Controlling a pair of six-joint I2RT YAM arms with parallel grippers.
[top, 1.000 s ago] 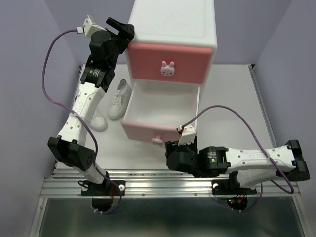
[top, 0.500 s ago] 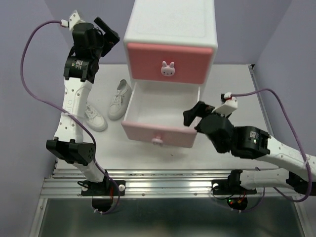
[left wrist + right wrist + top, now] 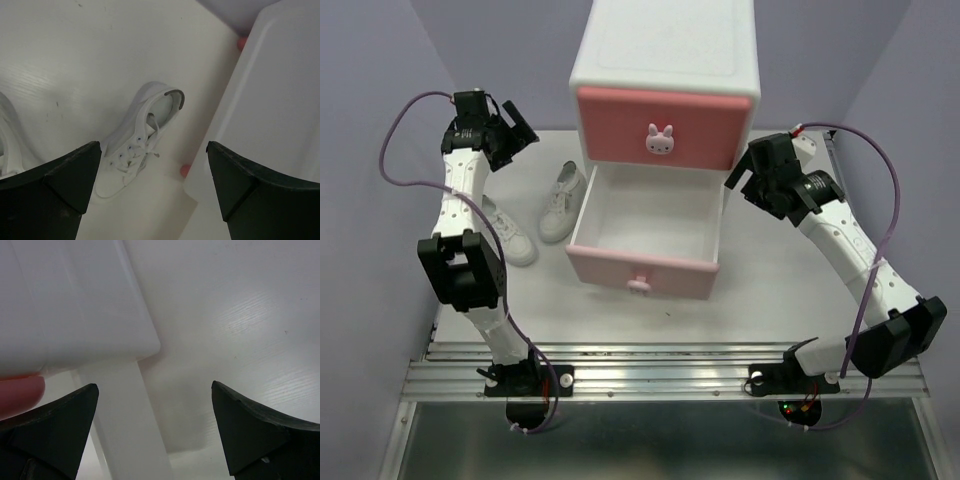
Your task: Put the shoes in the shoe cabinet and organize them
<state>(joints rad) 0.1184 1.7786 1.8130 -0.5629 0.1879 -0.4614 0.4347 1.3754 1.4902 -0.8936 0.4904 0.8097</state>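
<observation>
The left gripper comes down toward the right in the top view onto the collar edge of the shoe (image 3: 559, 185) beside the drawer next, since the shoe's opening faces up.
The shoe cabinet (image 3: 665, 50) stands at the back centre, white, its darker pink upper drawer (image 3: 660, 128) shut. Its pale pink lower drawer (image 3: 642, 270) is pulled out and holds nothing. Two white shoes lie left of it: one (image 3: 563, 200) beside the drawer, the other (image 3: 512, 238) partly behind my left arm. My left gripper (image 3: 518, 130) hovers open above the back left of the table. In the left wrist view the nearer shoe (image 3: 142, 132) lies below the open gripper (image 3: 154, 150). My right gripper (image 3: 745, 170) hangs open by the cabinet's right side, with its corner (image 3: 75, 305) in the right wrist view.
Lilac walls close in the table (image 3: 770, 290) at the back and both sides. A metal rail (image 3: 650, 375) with the arm bases runs along the near edge. The pulled-out drawer's side wall (image 3: 130, 415) lies under the open right gripper (image 3: 155, 387).
My left arm swung left, away from the cabinet's top corner. My right arm left the lower drawer's front and rose to the cabinet's right side, and both grippers widened.
</observation>
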